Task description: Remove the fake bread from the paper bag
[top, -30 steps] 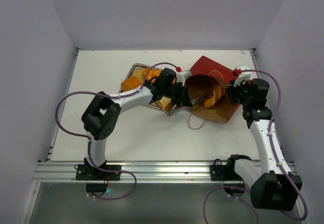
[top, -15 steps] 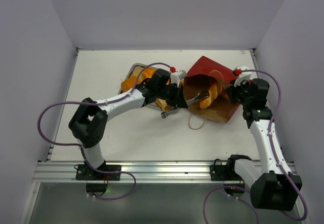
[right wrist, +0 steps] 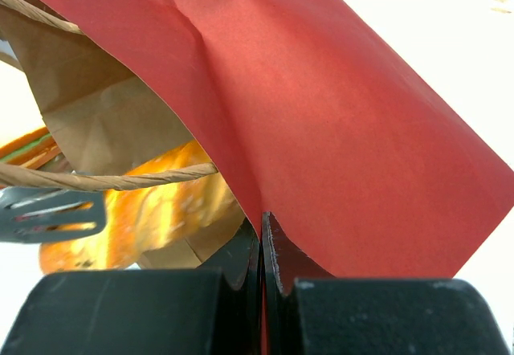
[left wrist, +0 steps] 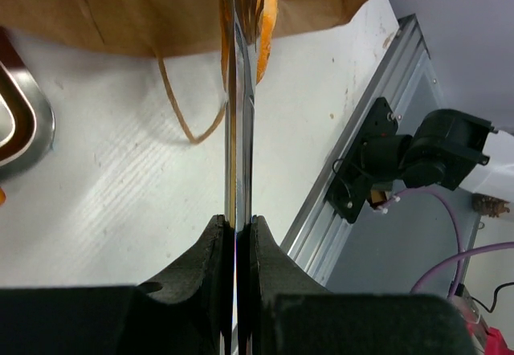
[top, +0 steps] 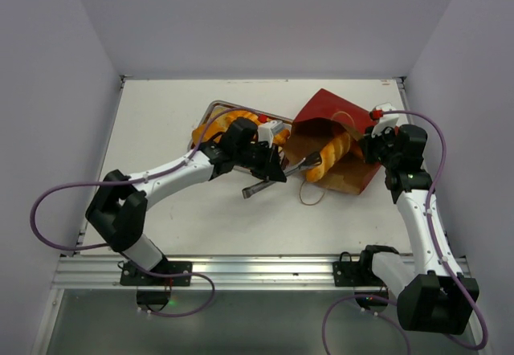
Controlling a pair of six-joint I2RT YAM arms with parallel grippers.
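Observation:
Other bread lies on the metal tray. My left gripper will next move the roll [top: 333,154] in its tongs to the left in the top view, over the metal tray, and then let go of it.
The red paper bag [top: 329,103] lies on its side, its brown mouth facing left. A glossy golden long roll [top: 333,154] of fake bread lies in the mouth. My left gripper [top: 273,170] is shut on metal tongs [top: 299,165], whose tips reach the roll. In the left wrist view the tongs [left wrist: 239,90] run edge-on from my gripper [left wrist: 238,230] to the roll [left wrist: 266,10] at the bag [left wrist: 120,10]. My right gripper [top: 366,148] is shut on the bag's right edge. It pinches the red paper [right wrist: 321,90] in the right wrist view [right wrist: 262,228], with the roll [right wrist: 152,218] inside.
A metal tray [top: 210,112] with several orange bread pieces [top: 215,127] sits left of the bag, partly behind my left arm. A string handle [top: 308,196] lies on the table before the bag. The table's near rail [left wrist: 361,130] is well in front of the tongs.
My left arm has drawn back to the left and nearer, pulling the tongs out of the bag's mouth. The roll has slid toward the mouth. The right arm has not moved.

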